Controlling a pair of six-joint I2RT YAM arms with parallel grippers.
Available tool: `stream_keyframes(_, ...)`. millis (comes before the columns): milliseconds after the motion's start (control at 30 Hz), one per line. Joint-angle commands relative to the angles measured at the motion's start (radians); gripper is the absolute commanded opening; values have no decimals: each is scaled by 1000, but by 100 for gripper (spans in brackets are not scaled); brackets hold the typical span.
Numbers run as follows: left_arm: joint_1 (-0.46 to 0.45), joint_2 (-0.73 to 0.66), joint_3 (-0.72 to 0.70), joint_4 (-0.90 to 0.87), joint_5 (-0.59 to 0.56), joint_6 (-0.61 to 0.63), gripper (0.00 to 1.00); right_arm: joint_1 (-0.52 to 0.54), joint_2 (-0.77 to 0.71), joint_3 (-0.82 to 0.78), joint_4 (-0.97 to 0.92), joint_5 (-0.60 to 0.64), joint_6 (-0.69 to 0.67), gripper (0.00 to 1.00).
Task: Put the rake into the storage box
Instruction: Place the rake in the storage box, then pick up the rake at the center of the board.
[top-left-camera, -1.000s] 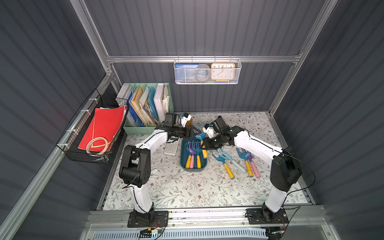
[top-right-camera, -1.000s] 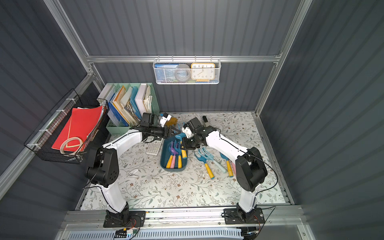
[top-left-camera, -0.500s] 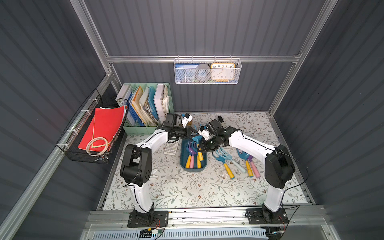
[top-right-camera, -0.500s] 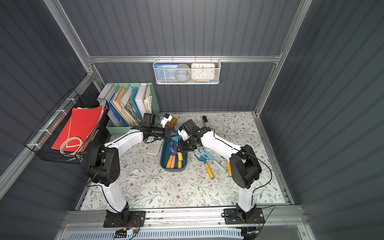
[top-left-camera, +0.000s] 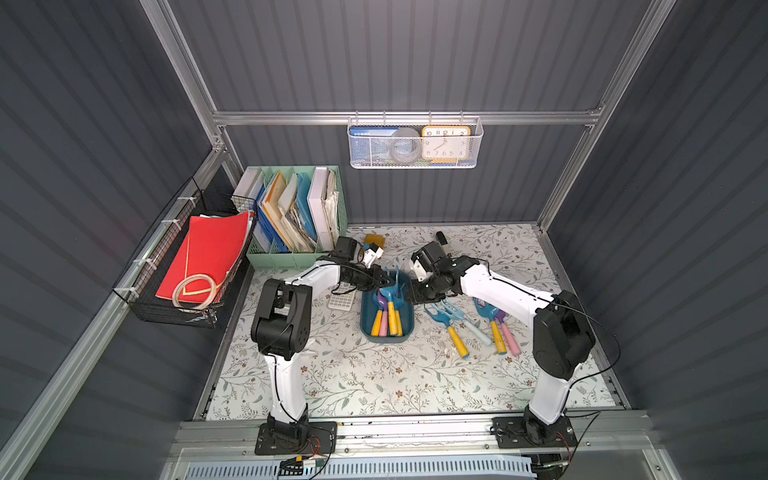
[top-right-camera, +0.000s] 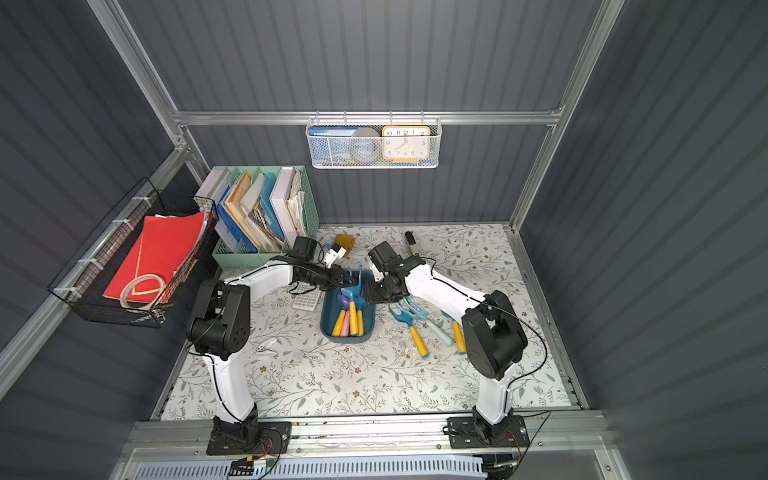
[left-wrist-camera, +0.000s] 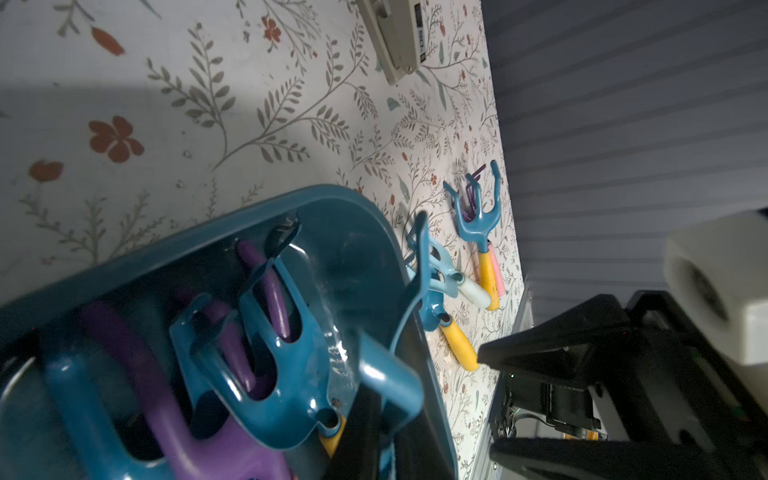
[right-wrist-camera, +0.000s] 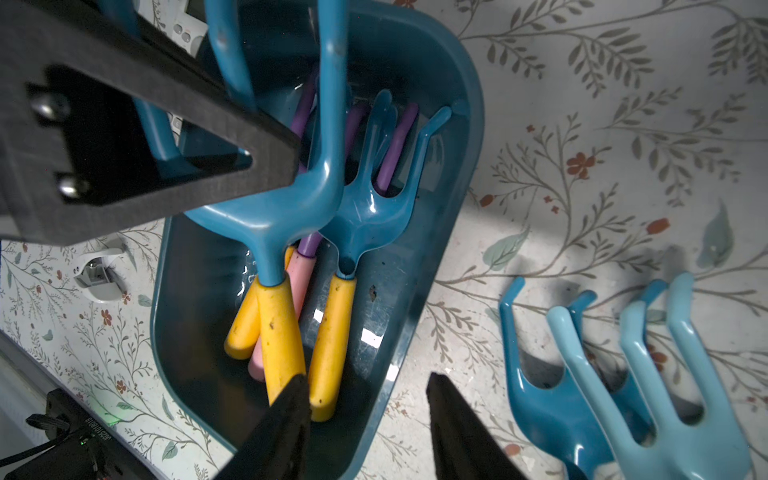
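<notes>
I will move my right gripper back and down, off the box's rim, onto the yellow handle's far end on the mat, because this rake lies closest to the box.
The storage box is a teal tub at mid-table with several rakes lying in it. Over its far end my left gripper is shut on the prongs of a blue rake. Its yellow handle slopes down into the box. My right gripper is open just beside the rake. Its fingers straddle the box's right rim and hold nothing.
Several more rakes lie on the mat right of the box. A calculator sits left of it. The mint file organiser stands at the back left, a black wire basket hangs on the left wall, and a white mesh basket hangs on the back wall.
My left gripper has shut on the rake's prongs. My right gripper has opened and let go of it, then shifted slightly right, away from the rake.
</notes>
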Motion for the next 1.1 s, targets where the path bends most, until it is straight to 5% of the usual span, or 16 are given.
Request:
stream_keyframes(0,1,33,16,-94,-8,54,26,-2,-31,-20,0,25,12,50)
stream_keyframes(233,-9,17,57,-119,-46,78,59,-2,-34,-32,9,25,11,50)
stream_keyframes(467,-13,10,139,-240,-127,66,57,-5,-22,-38,-12,100,39,50)
stream_keyframes(600,-17,46,241,-342,-487,-46,49,-16,-29,-63,-58,196,99,51)
stream_keyframes(700,-19,40,265,-365,-693,-145,53,-34,-55,-112,-70,256,156,52)
stream_keyframes(900,-20,-40,215,-249,-693,-190,58,-58,-101,-221,-146,365,236,52)
stream_keyframes(1067,-20,-38,208,-242,-664,-194,58,-94,-129,-320,-150,296,239,52)
